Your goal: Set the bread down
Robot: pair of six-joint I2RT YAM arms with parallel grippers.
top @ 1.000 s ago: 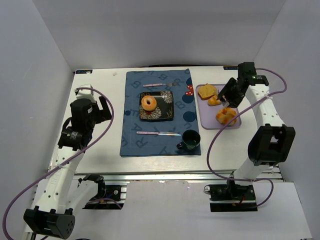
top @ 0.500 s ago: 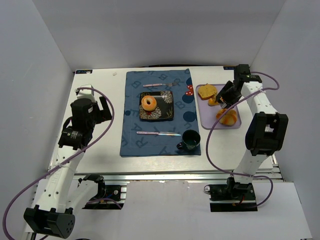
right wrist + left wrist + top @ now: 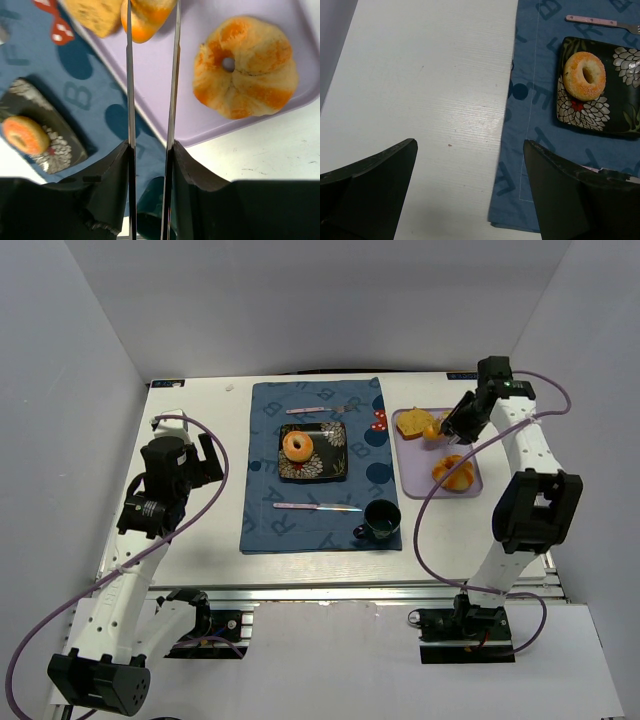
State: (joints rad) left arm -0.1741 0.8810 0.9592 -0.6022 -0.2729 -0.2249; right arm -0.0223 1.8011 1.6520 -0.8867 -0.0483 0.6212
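My right gripper carries the roll [image 3: 432, 429] to the left in the top view next, over the plate's bare part [image 3: 330, 453] beside the bagel, and releases it.
A lilac tray [image 3: 470, 487] at the right holds a brown bread slice [image 3: 411, 422], a small orange roll [image 3: 432, 429] and a round orange bun [image 3: 453, 472]. My right gripper [image 3: 445, 430] is over the tray's far part. In the right wrist view its thin fingers [image 3: 151, 10] are close together, with the small roll [image 3: 148, 17] between them, beside the slice [image 3: 95, 15]. The bun [image 3: 245, 67] lies to the right on the tray [image 3: 200, 110]. My left gripper [image 3: 470, 190] is open and empty over bare table, left of the blue mat [image 3: 530, 125].
A black flowered plate [image 3: 325, 462] on the blue mat [image 3: 265, 510] holds a ring-shaped bagel [image 3: 297, 446]. Pink cutlery [image 3: 315, 506] lies in front of the plate and a fork [image 3: 325, 410] behind it. A dark cup [image 3: 382, 519] stands at the mat's near right corner.
My right gripper has turned and shifted toward the far side of the tray. The small roll has moved with it, away from the round bun. The left arm has not moved.
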